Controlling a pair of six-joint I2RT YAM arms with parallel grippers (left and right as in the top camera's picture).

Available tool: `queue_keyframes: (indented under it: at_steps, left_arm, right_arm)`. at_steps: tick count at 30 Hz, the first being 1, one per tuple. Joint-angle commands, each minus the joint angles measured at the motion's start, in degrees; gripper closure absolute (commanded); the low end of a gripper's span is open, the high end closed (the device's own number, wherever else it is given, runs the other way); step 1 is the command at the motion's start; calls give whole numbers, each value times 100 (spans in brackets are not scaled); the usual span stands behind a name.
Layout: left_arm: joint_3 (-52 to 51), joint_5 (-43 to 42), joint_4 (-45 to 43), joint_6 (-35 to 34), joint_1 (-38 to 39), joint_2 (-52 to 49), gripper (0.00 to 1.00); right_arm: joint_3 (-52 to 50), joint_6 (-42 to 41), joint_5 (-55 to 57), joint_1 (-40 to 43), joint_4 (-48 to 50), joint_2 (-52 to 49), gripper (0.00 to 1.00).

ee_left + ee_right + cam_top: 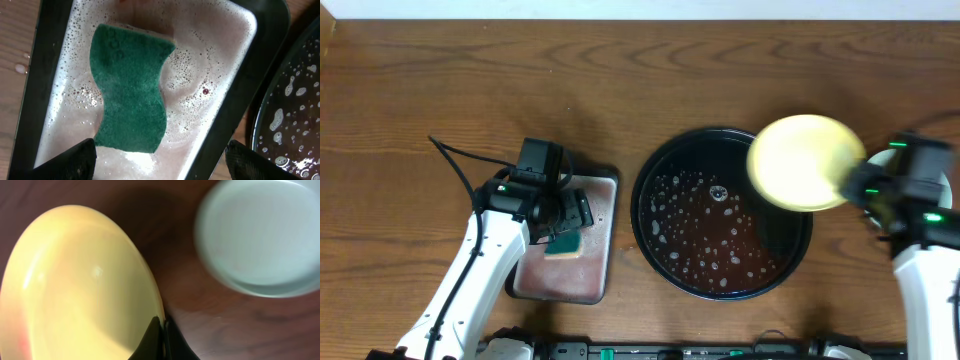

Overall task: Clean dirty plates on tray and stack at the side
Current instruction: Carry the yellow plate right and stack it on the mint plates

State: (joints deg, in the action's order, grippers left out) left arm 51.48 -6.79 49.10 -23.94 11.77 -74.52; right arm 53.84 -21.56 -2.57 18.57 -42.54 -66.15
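Note:
I'll carry the yellow plate in my right gripper away from the tray down onto the pale blue-green plate (264, 234) next, since that one already lies at the side.
My right gripper (860, 185) is shut on the rim of the yellow plate (805, 162) and holds it tilted above the right edge of the black tray (645, 210). In the right wrist view the fingers (162, 330) pinch the yellow plate's edge (80, 280), and a pale blue-green plate (260, 235) lies on the wood beside it. The tray holds only soapy droplets. My left gripper (570, 215) is open above the green sponge (131, 85), which lies in the pan; its fingers (160, 165) touch nothing.
The rectangular metal pan (560, 280) with foamy pinkish water (200, 65) sits left of the tray, whose rim shows in the left wrist view (290, 115). Dark wood tabletop (620, 80) surrounds both.

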Motion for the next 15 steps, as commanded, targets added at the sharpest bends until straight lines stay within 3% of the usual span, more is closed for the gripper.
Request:
queue_keyframes:
  at_steps: [1, 8, 15]
  left_arm:
    - [146, -9, 13, 35, -24, 4, 17]
    - [146, -9, 13, 33, -24, 4, 17]
    - [146, -9, 13, 33, -24, 4, 17]
  right_arm:
    - [107, -83, -708, 1025, 105, -369, 99]
    - [107, -562, -660, 2435, 710, -1412, 99]
    - [107, -518, -649, 2774, 896, -2146, 99]
